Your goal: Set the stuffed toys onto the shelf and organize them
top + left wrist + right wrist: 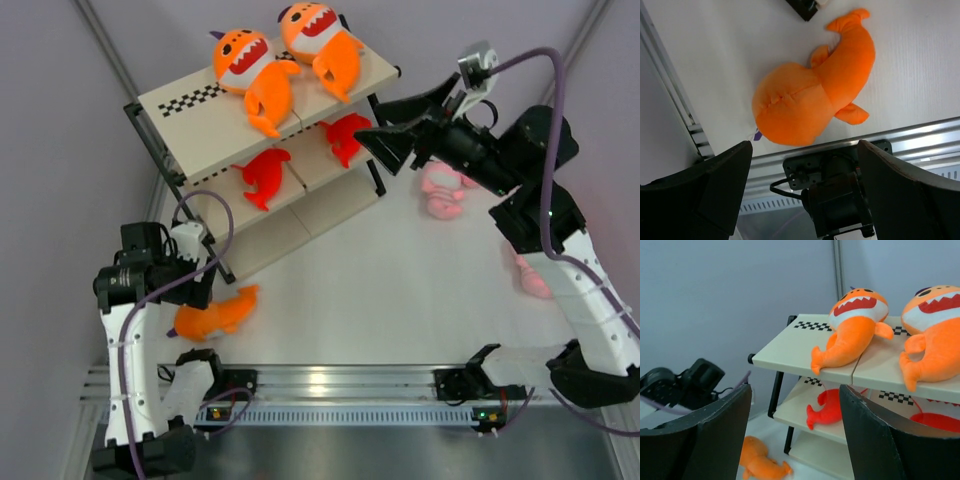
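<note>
I should move my left gripper down onto the rounded head of the third orange shark, since that end of the shark lies nearest the gap between my open fingers.
The shelf (190, 130) stands at the back left. Two orange sharks (250, 70) (325, 45) lie on its top board and two red sharks (262, 172) (345, 135) on its middle board. A third orange shark (215, 315) lies on the table; in the left wrist view (810, 95) it lies just beyond my open, empty left gripper (802, 195). My right gripper (372, 122) is open and empty, held beside the shelf's right end. Its wrist view shows the shelf (790, 345) with both orange sharks (850, 335) and a red shark (827, 407).
Pale pink plush animals (440, 190) (530, 275) lie on the table at the right, partly hidden by the right arm. The metal rail (330, 385) with the arm bases runs along the near edge. Grey walls close in both sides.
</note>
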Controlling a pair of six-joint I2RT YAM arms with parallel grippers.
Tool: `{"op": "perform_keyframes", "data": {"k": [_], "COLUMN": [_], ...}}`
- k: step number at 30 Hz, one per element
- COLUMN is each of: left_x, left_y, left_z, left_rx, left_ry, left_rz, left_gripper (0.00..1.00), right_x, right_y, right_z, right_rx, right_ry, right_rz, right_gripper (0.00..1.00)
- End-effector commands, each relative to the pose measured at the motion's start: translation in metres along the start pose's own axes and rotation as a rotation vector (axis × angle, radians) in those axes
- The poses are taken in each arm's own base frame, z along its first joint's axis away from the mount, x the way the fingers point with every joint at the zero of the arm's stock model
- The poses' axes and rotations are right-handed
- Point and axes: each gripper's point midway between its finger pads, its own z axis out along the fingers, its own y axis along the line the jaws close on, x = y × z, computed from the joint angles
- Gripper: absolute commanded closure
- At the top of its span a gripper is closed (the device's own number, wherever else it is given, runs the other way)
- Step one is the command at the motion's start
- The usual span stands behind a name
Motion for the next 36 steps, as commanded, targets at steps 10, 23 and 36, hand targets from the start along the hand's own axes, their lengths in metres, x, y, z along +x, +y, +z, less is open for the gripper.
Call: {"op": "perform_keyframes", "data": {"k": [10,23,36], "left_x": [0.057,0.072,0.008], "left_y": [0.039,0.016,-0.058], "left_z": [0.090,0.112,0.000], "left_rx": [-0.068,0.051,0.367], "left_ry": [0.279,0.195,-0.168], "left_rz": [0.030,0.148,0.368], "left_gripper": [0.06,1.00,1.00], "right_x": [0.034,0.057,0.142], "right_y": [0.029,0.030,0.044], "right_z": [-0.072,-0.080,-0.105], "right_rx": [-0.109,-0.114,-0.284], "right_ry": [-0.006,0.059,0.253], "right_rz": [-0.254,-0.192,-0.217], "right_gripper": [0.26,0.26,0.32]}}
